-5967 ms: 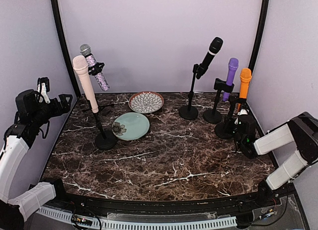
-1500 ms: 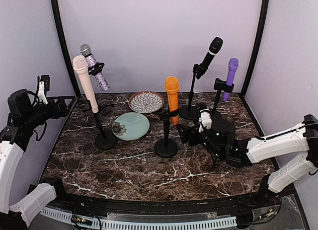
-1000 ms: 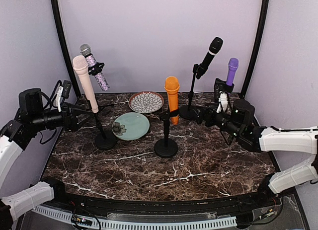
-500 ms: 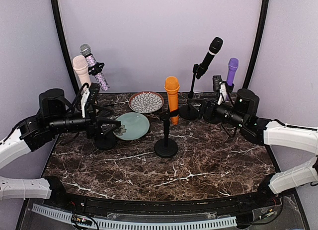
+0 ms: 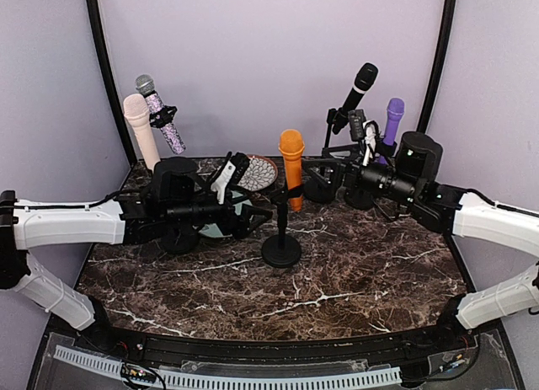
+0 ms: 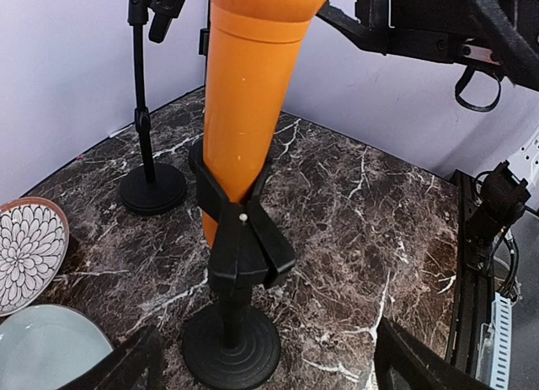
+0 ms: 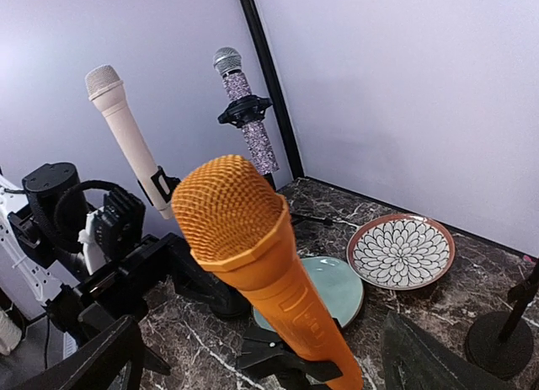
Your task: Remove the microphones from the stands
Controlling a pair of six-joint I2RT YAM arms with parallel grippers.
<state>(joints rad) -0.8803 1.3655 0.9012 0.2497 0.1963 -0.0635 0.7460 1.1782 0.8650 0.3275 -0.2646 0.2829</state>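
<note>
I need to raise my right gripper's fingers to the left in the top view next and close them on the microphone's neck point(image 5: 292, 160) point(image 7: 268, 282), which lies there clear of the clip.
The orange microphone point(image 5: 291, 164) stands upright in the black clip point(image 6: 240, 251) of its stand point(image 5: 281, 248) at the table's middle. My left gripper point(image 5: 257, 209) is open just left of the stand, low down. In the left wrist view its fingers flank the stand's base point(image 6: 232, 349) without touching, left gripper point(image 6: 268, 352). My right gripper point(image 5: 313, 176) is open just right of the microphone's body. In the right wrist view the microphone point(image 7: 253, 247) sits between the spread jaws of the right gripper point(image 7: 261, 323), with gaps on both sides.
A cream microphone point(image 5: 139, 137) and a glittery one point(image 5: 160, 112) stand at back left. A black microphone point(image 5: 358, 91) and a purple one point(image 5: 392, 125) stand at back right. A teal plate point(image 5: 221, 228) and a patterned plate point(image 5: 259, 167) lie behind my left arm.
Six seconds ago the orange microphone's stand stood at the far right; since 1.5 seconds ago it has stood in the middle. Over the last second both arms swung in to flank it.
</note>
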